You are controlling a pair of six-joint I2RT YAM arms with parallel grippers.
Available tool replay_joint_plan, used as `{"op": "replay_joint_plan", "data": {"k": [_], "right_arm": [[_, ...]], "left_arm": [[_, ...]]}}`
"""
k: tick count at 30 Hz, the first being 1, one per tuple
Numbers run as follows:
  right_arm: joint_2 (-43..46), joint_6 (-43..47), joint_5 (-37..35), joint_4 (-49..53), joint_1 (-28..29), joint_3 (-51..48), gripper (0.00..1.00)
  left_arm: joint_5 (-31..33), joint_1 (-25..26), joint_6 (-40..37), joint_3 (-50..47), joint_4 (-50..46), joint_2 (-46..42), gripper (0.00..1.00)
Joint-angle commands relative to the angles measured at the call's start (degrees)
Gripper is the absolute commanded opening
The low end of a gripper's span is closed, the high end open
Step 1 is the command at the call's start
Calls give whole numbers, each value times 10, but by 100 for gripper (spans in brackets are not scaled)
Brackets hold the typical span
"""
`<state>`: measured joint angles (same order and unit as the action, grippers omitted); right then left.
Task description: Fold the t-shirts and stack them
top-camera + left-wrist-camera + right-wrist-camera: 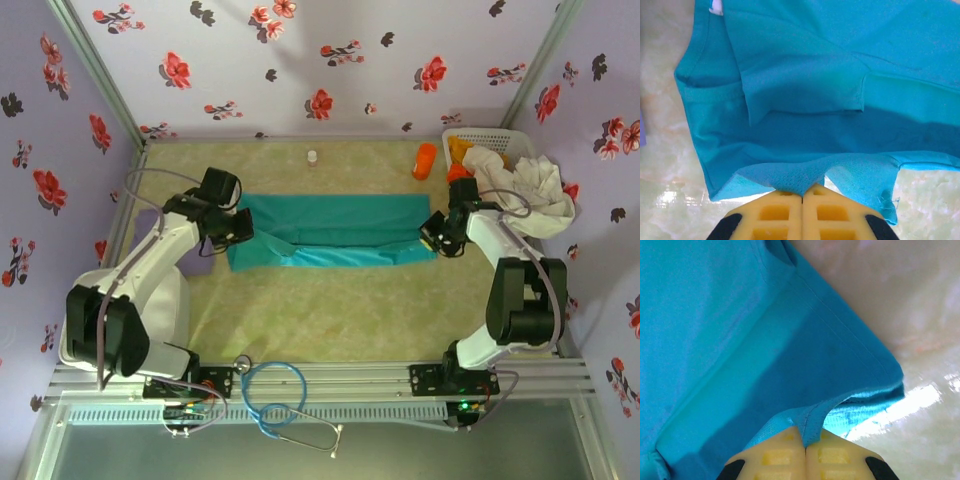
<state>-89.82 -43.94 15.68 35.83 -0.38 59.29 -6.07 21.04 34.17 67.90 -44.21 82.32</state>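
The right gripper should carry the pinched hem outward over the end of the teal shirt and let go of it, because the shirt's far edge is outward of the gripper.
A teal-green t-shirt (330, 225) lies stretched sideways across the middle of the table, its near edge partly folded over. My left gripper (234, 228) is at the shirt's left end. In the left wrist view its yellow fingertips (802, 192) are shut on a lifted bit of the teal shirt's (805, 75) edge. My right gripper (439, 236) is at the right end, and its tips (805, 437) pinch the hem of the teal cloth (715, 315). Off-white (525, 185) and orange (460, 150) t-shirts spill from the basket at the back right. A sliver of purple cloth (641, 131) shows beside the teal shirt's left end.
A white lattice basket (490, 134) stands in the back right corner. An orange cup (425, 160) lies next to it, and a small white bottle (312, 157) stands at the back middle. A blue stethoscope (290, 400) lies on the front rail. Flowered walls close in three sides of the table.
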Motion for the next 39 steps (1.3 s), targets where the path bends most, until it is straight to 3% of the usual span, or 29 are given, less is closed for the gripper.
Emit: {"op": "replay_joint_plan", "data": {"k": [1,14,20,29,32,33,39], "right_arm": [[-25,10,-2,-2,-5,38,1],[-116,11,-2,-24,-13,96,2],[-136,12,2,-31,-14,102,10],[-125,4,47,-64,-14,98,55],[-105,1,58,-72,-13,92,66],[-99,2,60,-73,-12,90,74],[-73,15,62,-74,-2,79,95]], "left_arm": [[-4,-13,-42,32,11,28,0],[-12,-35,-76,116,30,140,0],[-13,-37,-90,147,18,181,0],[-13,-42,-92,159,23,203,0],[-13,-44,-94,160,27,208,0],[-13,-44,-94,160,29,211,0],[-12,-48,-92,166,43,229,1]]}}
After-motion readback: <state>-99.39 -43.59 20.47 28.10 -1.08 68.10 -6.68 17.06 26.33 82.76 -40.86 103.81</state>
